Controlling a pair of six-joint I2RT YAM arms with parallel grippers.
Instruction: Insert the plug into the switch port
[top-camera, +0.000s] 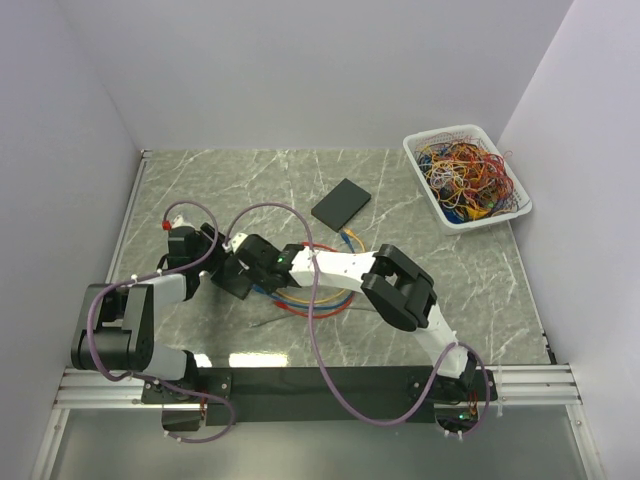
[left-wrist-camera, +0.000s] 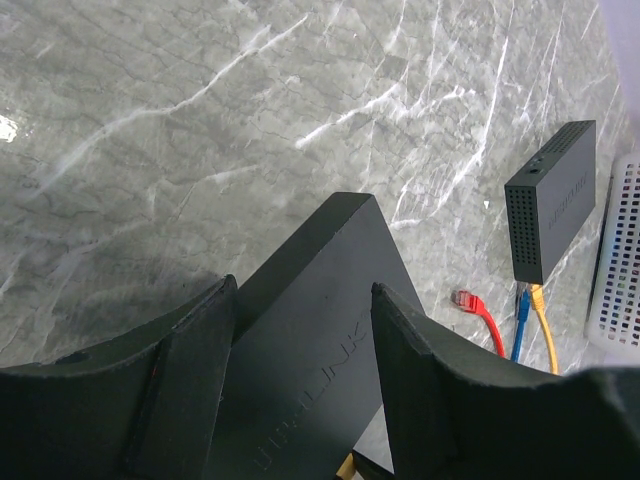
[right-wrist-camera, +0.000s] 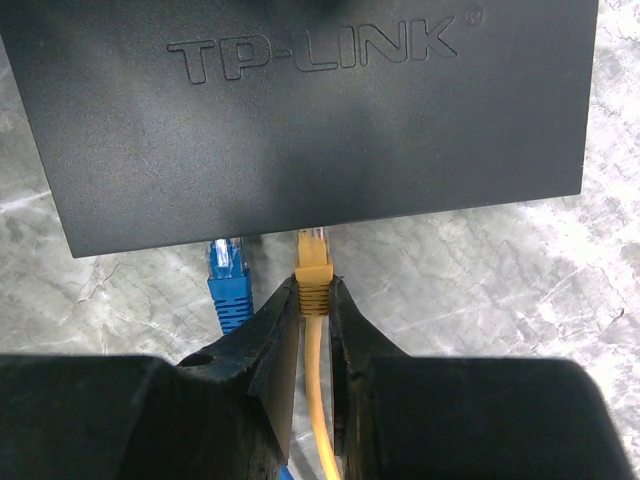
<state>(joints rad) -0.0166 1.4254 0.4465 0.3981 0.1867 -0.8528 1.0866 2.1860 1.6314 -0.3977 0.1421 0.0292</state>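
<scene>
My right gripper pushes the yellow plug farther into the switch's near edge (right-wrist-camera: 313, 228) next, then releases the plug, as that edge lies just ahead of the fingers.
A black TP-LINK switch (right-wrist-camera: 300, 110) fills the top of the right wrist view. My right gripper (right-wrist-camera: 314, 285) is shut on the yellow plug (right-wrist-camera: 313, 262), whose tip meets the switch's near edge. I cannot tell whether it sits in a port. A blue plug (right-wrist-camera: 226, 268) lies just left of it, its tip also at that edge. In the left wrist view my left gripper (left-wrist-camera: 302, 285) grips the same switch (left-wrist-camera: 320, 320) by its sides. In the top view both grippers, left (top-camera: 218, 258) and right (top-camera: 252, 266), meet at the switch (top-camera: 236, 280).
A second black switch (top-camera: 341, 203) lies mid-table, with blue and yellow cables at its near end and a loose red plug (left-wrist-camera: 466, 300) beside them. A white basket (top-camera: 424, 180) of tangled cables stands at the back right. Red, blue and yellow cables (top-camera: 310, 300) loop under my right arm.
</scene>
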